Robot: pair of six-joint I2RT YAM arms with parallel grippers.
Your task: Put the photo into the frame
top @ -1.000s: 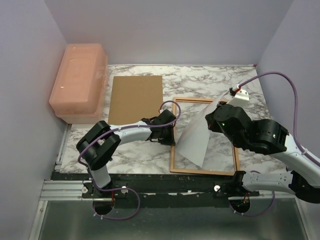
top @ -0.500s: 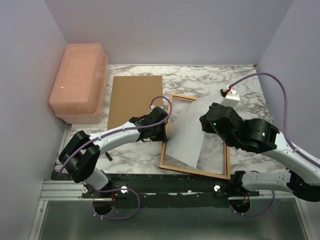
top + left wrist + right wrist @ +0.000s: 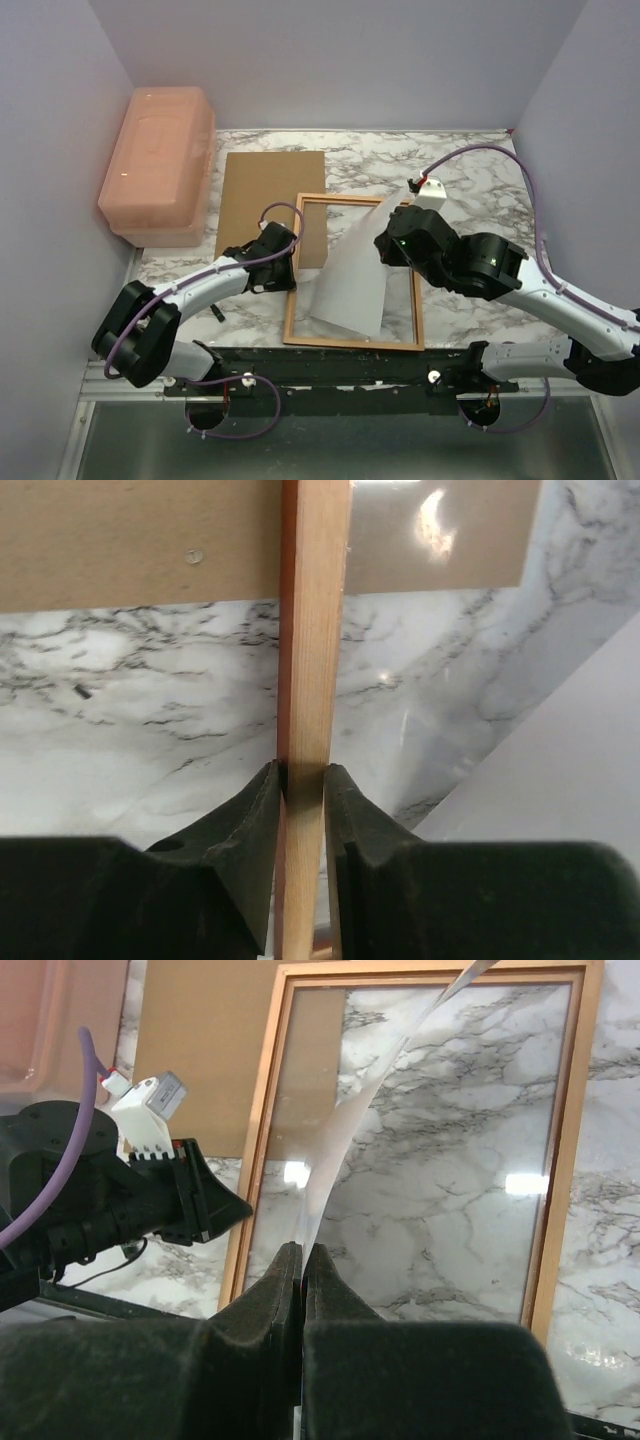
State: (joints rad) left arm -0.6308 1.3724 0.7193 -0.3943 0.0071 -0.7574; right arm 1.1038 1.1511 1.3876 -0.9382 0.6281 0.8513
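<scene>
Next, my right gripper lowers toward the clear pane (image 3: 399, 292) beside the frame's bar opposite my left gripper to release the photo, since it hangs curved above the frame.
The frame (image 3: 300, 268) lies flat on the marble table with its light wood back up, its clear pane showing the marble. My left gripper (image 3: 283, 268) is shut on the frame's left rail (image 3: 310, 670); the jaws pinch it from both sides. My right gripper (image 3: 385, 245) is shut on the photo (image 3: 350, 280), which hangs curved over the frame with its white back showing. In the right wrist view the photo (image 3: 350, 1130) runs edge-on from the jaws (image 3: 303, 1260) across the frame (image 3: 560, 1160).
The brown backing board (image 3: 268, 195) lies behind the frame, its near right corner under the frame's far left corner. A pink plastic box (image 3: 158, 160) stands at the far left. Walls close in on both sides.
The left gripper has dragged the frame leftward, over the backing board's corner. The right gripper has moved left with the photo, keeping it over the frame.
</scene>
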